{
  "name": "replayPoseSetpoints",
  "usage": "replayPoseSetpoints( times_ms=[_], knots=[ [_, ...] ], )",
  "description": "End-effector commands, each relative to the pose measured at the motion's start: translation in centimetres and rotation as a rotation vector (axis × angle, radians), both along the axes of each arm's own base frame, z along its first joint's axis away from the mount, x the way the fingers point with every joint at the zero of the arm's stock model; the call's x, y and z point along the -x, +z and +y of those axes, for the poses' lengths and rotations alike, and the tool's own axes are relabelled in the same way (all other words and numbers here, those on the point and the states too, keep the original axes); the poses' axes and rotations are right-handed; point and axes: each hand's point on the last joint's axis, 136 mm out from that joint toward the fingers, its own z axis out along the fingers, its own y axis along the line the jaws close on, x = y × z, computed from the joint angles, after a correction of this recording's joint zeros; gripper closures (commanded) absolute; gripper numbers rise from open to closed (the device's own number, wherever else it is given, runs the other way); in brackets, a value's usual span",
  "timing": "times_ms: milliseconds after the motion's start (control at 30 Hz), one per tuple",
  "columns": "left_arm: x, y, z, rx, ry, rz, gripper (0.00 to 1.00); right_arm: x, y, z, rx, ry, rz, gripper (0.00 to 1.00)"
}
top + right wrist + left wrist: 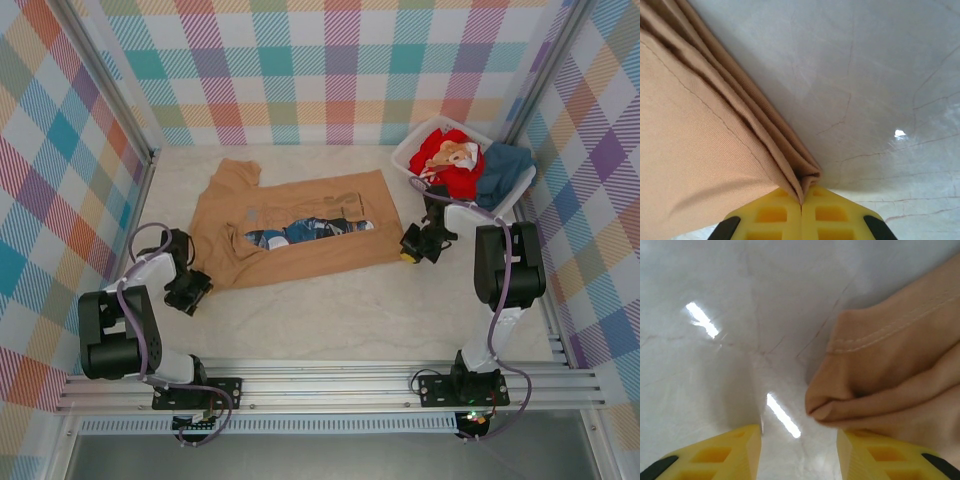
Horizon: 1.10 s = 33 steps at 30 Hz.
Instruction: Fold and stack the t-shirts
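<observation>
My right gripper will drag the pinched near corner back over the bare tabletop toward its arm base and release it there, because the shirt's near edge lies slanted.
The tan-brown t-shirt [300, 225] lies spread on the table, partly folded, with its blue-and-white print [305, 231] showing through a gap. My right gripper [415, 247] is shut on the shirt's near right corner [807, 177], the cloth bunched between the yellow fingers [775, 212]. My left gripper [190, 290] stands open at the shirt's near left corner [840, 400]; the folded cloth edge lies just ahead of the right finger [875, 455], not between the two. A red printed t-shirt [447, 158] and a dark teal one [508, 168] lie in the basket.
The white slatted basket [415, 152] stands at the back right, close behind my right arm. Checked walls close in the table on three sides. Bare pale tabletop [330, 310] stretches between the shirt and the arm bases.
</observation>
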Motion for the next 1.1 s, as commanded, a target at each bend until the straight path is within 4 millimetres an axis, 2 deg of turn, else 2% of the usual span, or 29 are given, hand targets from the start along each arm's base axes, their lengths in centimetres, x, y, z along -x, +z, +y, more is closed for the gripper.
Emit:
replayPoseSetpoints(
  times_ms=[0,267,467,600,700,867,967,1067],
  knots=[
    [-2.5,1.3,0.8,-0.042,-0.025,-0.077,0.56,0.1,0.3,0.0,0.015,0.021,0.006,1.00],
    [-3.2,0.7,1.2,-0.058,-0.063,-0.074,0.66,0.0,0.4,0.1,0.010,0.019,0.005,1.00],
    [-3.4,-0.5,2.1,-0.106,-0.093,-0.038,0.85,0.0,0.2,0.1,0.012,0.020,0.011,1.00],
    [-3.7,0.4,3.3,-0.180,-0.103,-0.051,1.00,0.1,0.0,-0.3,0.037,0.022,0.014,1.00],
    [-3.5,1.5,3.6,-0.202,-0.113,-0.051,1.00,0.0,0.2,-0.6,0.054,0.022,0.004,1.00],
    [-1.3,2.2,3.1,-0.178,-0.085,-0.017,1.00,0.2,0.8,-0.7,0.063,0.024,-0.003,1.00],
    [0.5,2.0,2.3,-0.142,-0.044,-0.006,1.00,1.3,0.8,-0.5,0.061,0.030,0.020,1.00],
    [2.5,1.6,1.8,-0.123,-0.026,0.029,1.00,3.1,0.5,-0.3,0.067,0.026,0.061,1.00]
  ],
)
